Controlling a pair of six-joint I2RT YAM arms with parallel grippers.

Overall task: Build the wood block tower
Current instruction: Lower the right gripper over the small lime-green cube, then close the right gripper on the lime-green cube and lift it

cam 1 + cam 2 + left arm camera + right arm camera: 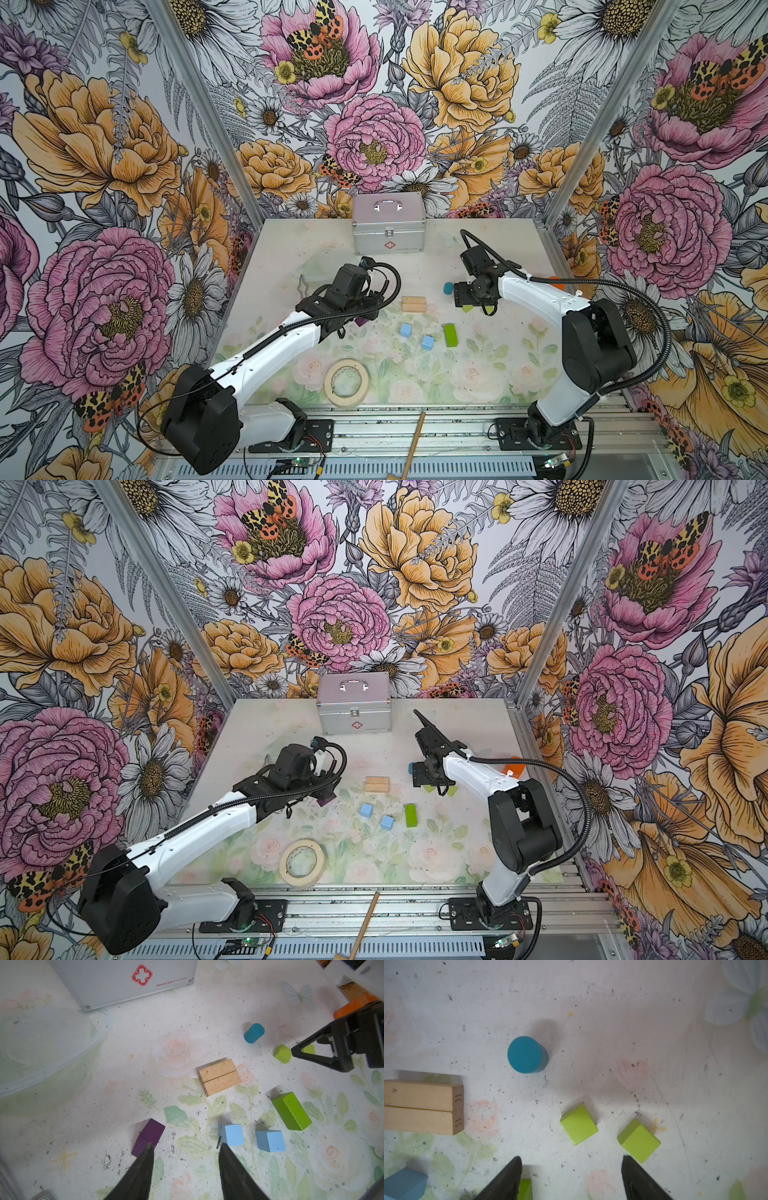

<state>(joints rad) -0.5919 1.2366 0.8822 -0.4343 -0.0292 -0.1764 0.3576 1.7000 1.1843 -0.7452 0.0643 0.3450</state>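
Next, my right gripper turns, goes down and closes on opposite sides of the lime-green block nearer the teal cylinder, since that block sits below, cornerwise to the gripper's fingers.
Two tan bars [414, 304] [219, 1077] lie side by side on the table's middle. In front of them sit two light-blue cubes [405, 330] [427, 342] and a long lime-green block [450, 335]. A teal cylinder [527, 1054] stands behind two small lime-green blocks [579, 1124] [639, 1140]. My right gripper [571, 1157] hovers open just short of these two, holding nothing. The purple roof-shaped block [148, 1136] lies by one fingertip of my left gripper [185, 1145], which is open and empty. No blocks are stacked.
A silver first-aid case [388, 224] stands at the back centre. A beige tape roll [346, 382] lies near the front edge. An orange container [557, 282] sits behind the right arm. A clear plastic lid [41, 1049] lies at the left. A wooden stick [413, 444] crosses the front rail.
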